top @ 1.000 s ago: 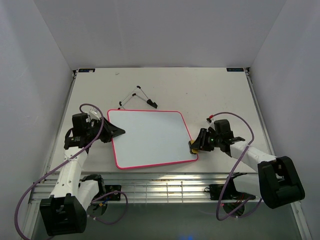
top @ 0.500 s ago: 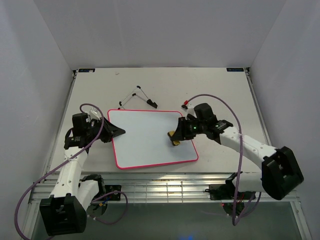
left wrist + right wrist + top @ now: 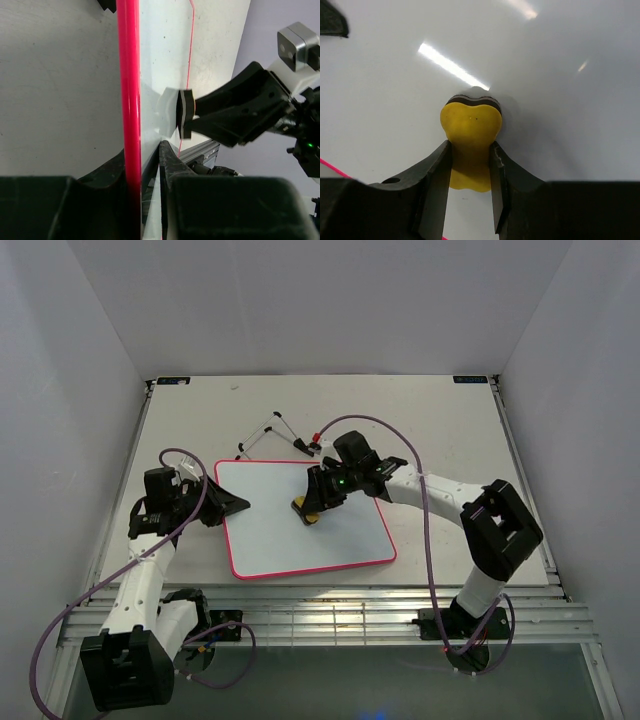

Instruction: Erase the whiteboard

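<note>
My right gripper carries the eraser (image 3: pixel 305 512) past the board's rim next. Then it releases the eraser on the bare tabletop to the gripper's right in the top view, with the board clear.
The whiteboard (image 3: pixel 330 535) lies flat on the table, white with a pink-red rim, and I see no writing on it. My left gripper (image 3: pixel 238 502) is shut on its left rim (image 3: pixel 129 95), one finger on each side. My right gripper (image 3: pixel 308 510) is shut on the yellow eraser (image 3: pixel 305 512) and presses it onto the board's upper middle. In the right wrist view the eraser (image 3: pixel 471 130) is squeezed between the fingers (image 3: pixel 436 175) with its dark felt on the white surface. In the left wrist view the eraser (image 3: pixel 184 112) stands on the board.
The thin black wire stand (image 3: pixel 275 435) lies on the table just behind the board. The right arm's cable (image 3: pixel 400 445) arches over the board's far right corner. White walls enclose the table on three sides.
My right gripper has swept the eraser from the board's right edge leftward and away across the board to its upper middle. The left gripper and the board have stayed put.
</note>
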